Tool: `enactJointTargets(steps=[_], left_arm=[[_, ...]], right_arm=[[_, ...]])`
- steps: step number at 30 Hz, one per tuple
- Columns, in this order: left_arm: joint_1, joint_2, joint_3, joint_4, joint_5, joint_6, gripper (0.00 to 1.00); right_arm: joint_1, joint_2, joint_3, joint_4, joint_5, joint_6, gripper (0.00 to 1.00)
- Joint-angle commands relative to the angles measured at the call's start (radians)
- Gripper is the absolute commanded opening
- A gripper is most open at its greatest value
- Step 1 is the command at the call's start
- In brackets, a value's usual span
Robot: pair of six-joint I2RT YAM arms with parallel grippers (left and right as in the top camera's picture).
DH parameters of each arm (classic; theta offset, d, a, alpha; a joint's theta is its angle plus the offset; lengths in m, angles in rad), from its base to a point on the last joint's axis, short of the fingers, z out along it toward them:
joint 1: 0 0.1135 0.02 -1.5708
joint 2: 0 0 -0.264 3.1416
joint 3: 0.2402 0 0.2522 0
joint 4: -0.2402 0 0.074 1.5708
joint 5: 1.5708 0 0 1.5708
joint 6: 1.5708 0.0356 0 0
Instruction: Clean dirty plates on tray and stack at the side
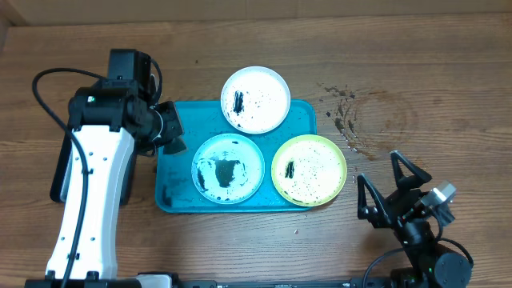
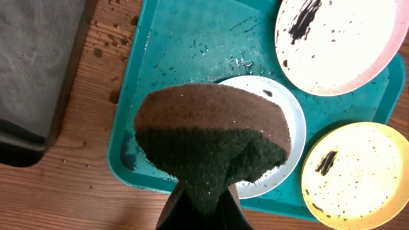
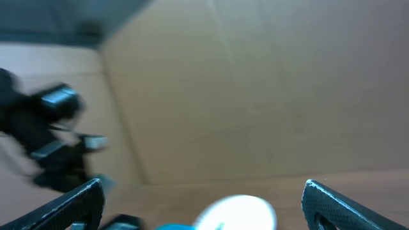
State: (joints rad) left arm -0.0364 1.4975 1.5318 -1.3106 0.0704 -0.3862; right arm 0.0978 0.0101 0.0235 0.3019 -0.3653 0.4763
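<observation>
The light blue plate's facing rim (image 1: 262,163) is to the left of my right gripper in the overhead view, so my right gripper will next swing past the yellow-green plate (image 1: 309,170) and go down onto that rim.
The turquoise tray (image 1: 176,180) lies mid-table. The white plate (image 1: 254,98) sits at its back rim, the light blue plate (image 1: 228,168) at its front middle, and the yellow-green plate (image 1: 309,170) over its right rim. All three carry black specks and smears. My left gripper (image 1: 170,134) is over the tray's left edge. In the left wrist view it (image 2: 201,206) is shut on a brown and dark green sponge (image 2: 211,140), which hangs over the light blue plate (image 2: 293,131). My right gripper (image 1: 392,188) is open and empty, right of the yellow-green plate.
A black tray with a grey inside (image 2: 32,64) lies left of the turquoise tray, mostly under my left arm in the overhead view. Dark specks and a wet stain (image 1: 346,112) mark the wood right of the white plate. The right wrist view is blurred.
</observation>
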Motion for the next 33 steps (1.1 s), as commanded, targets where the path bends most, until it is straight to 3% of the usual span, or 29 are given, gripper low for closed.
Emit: enactJointTargets(steps=[1,6,10,15,19,22,24,26,30,33], left_arm=[[0.005,-0.017,0.023,0.001,-0.003,0.008,0.04],[0.005,-0.016,0.023,0.001,0.000,0.013,0.04],[0.005,-0.016,0.023,0.001,0.000,0.014,0.04],[0.005,-0.016,0.023,-0.005,0.006,0.013,0.04],[0.005,-0.016,0.023,-0.016,0.008,0.013,0.04],[0.005,-0.016,0.023,-0.021,0.008,0.013,0.04],[0.005,-0.016,0.023,-0.024,0.008,0.013,0.04],[0.005,-0.016,0.023,-0.024,0.008,0.013,0.04],[0.005,-0.016,0.023,-0.023,0.008,0.013,0.04],[0.005,-0.016,0.023,-0.023,0.008,0.013,0.04]], right_arm=[[-0.008,0.001,0.076,-0.002,-0.105,0.167,1.00],[-0.008,0.140,0.350,-0.251,-0.135,0.020,1.00],[-0.008,0.418,0.681,-0.645,-0.134,-0.163,1.00],[-0.008,0.830,1.113,-1.173,-0.172,-0.225,1.00],[-0.008,1.084,1.291,-1.251,-0.417,-0.184,1.00],[-0.006,1.221,1.308,-1.180,-0.652,-0.184,1.00],[0.021,1.299,1.309,-1.150,-0.700,-0.191,0.99],[0.093,1.363,1.318,-1.183,-0.606,-0.217,1.00],[0.306,1.463,1.363,-1.289,-0.120,-0.146,1.00],[0.433,1.543,1.416,-1.354,0.120,-0.113,1.00]])
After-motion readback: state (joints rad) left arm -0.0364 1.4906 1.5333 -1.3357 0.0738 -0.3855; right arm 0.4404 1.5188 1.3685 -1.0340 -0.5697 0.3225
